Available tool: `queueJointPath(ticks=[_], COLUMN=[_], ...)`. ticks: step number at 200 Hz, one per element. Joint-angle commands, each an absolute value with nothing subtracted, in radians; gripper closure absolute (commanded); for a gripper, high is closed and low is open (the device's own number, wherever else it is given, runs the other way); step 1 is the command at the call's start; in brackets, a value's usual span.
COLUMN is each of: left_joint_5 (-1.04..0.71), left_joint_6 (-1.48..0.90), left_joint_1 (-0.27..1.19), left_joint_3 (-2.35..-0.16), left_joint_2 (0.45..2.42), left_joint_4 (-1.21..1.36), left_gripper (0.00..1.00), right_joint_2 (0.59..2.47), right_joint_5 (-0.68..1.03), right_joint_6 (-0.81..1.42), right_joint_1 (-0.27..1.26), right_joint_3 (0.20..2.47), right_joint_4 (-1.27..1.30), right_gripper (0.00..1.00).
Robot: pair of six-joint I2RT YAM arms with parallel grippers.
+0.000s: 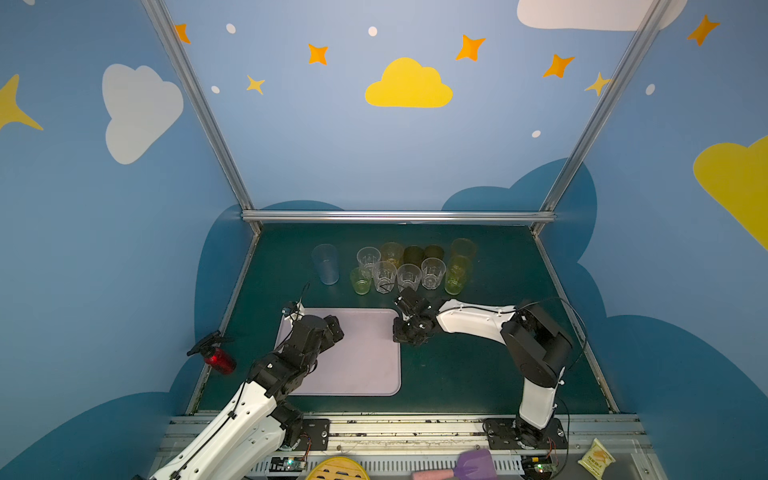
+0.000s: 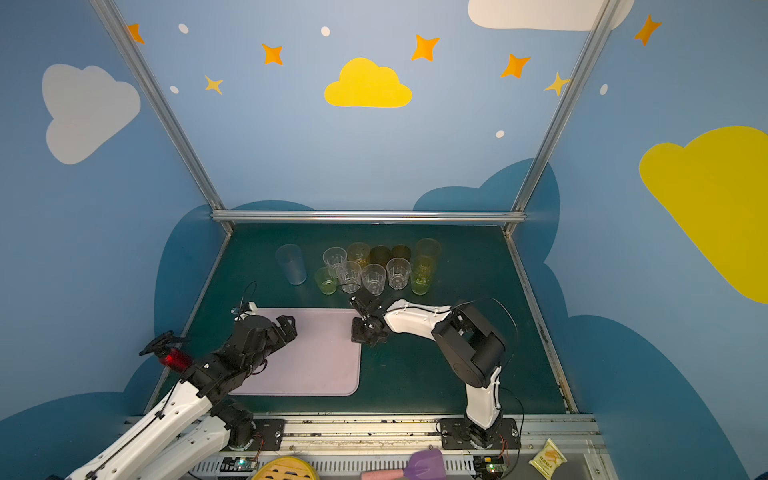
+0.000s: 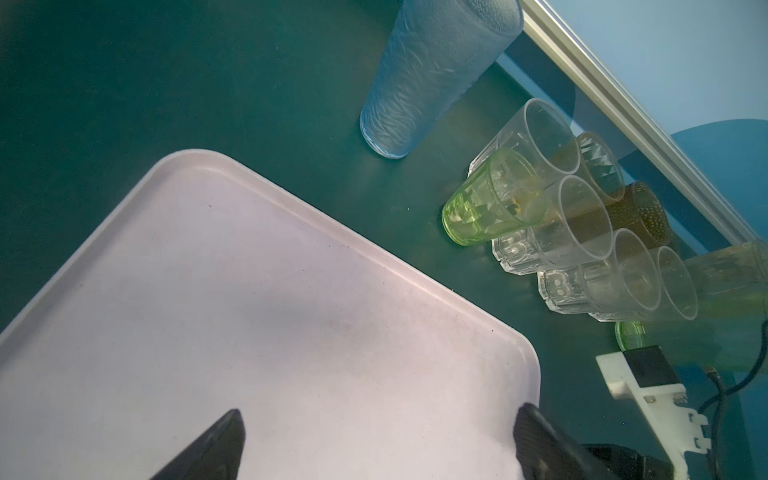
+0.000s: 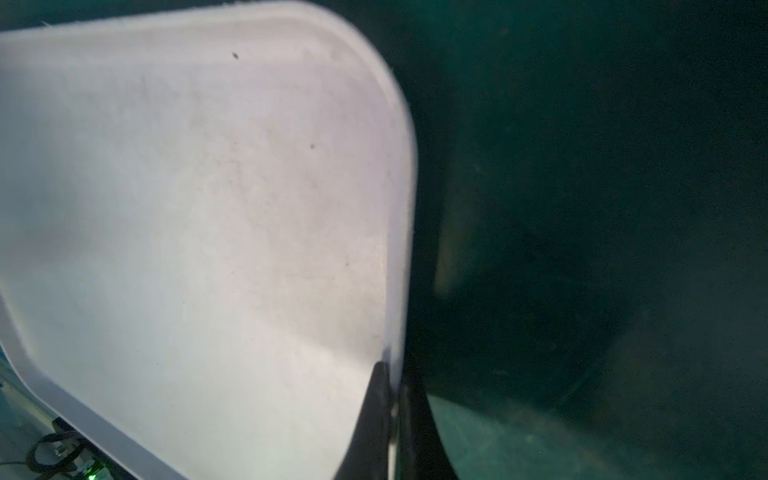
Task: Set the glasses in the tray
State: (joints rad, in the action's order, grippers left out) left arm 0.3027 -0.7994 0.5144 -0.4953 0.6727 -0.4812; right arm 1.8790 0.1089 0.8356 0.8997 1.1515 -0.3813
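My right gripper drags the tray's rim away from my left gripper next and frees it on bare tabletop near the yellow-green glass (image 1: 458, 345). This is because the glasses reach past the tray (image 1: 365, 361).
The pale lilac tray (image 1: 365, 361) (image 2: 324, 361) lies flat on the green table, with no glass in it. The glasses stand grouped behind it: a tall pale blue one (image 1: 326, 264) (image 3: 432, 75), a short green one (image 1: 360, 281) (image 3: 486, 199), several clear faceted ones (image 1: 409, 277), and yellow and brown ones (image 1: 413, 254), with tall amber and yellow-green ones (image 1: 457, 274) at the right end. My left gripper (image 1: 334, 326) (image 3: 380, 413) hangs open over the tray (image 3: 249, 291), holding nothing. My right gripper (image 1: 398, 336) (image 4: 395, 374) is shut on the rim of the tray (image 4: 208, 208) at its right edge.
A red bottle with a black trigger (image 1: 216, 355) stands at the table's left edge. An aluminium rail (image 1: 399, 216) closes the back. Below the front rail lie a yellow packet (image 1: 596, 457), a purple spatula (image 1: 473, 463) and a yellow round item (image 1: 338, 469).
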Motion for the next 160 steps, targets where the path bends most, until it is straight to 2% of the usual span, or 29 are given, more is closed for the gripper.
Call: queueJointPath(ticks=[1,105,160], left_joint_5=[0.326,0.343,0.259], left_joint_6=[-0.771,-0.802,-0.775], left_joint_1=[0.508,0.508,0.507], left_joint_3=[-0.486,-0.504,-0.539], left_joint_2=[0.667,0.762,0.853], left_joint_4=[-0.476,-0.425,-0.407], left_gripper=[0.00,0.00,0.00], right_joint_2=[1.886,1.768,1.746], right_joint_5=[0.043,0.000,-0.024], right_joint_6=[0.828,0.759,0.676], right_joint_1=[0.883,0.780,0.739], right_joint_3=[1.125,0.992,0.961], right_joint_4=[-0.521,-0.555,-0.586], right_gripper=[0.96,0.95,0.95])
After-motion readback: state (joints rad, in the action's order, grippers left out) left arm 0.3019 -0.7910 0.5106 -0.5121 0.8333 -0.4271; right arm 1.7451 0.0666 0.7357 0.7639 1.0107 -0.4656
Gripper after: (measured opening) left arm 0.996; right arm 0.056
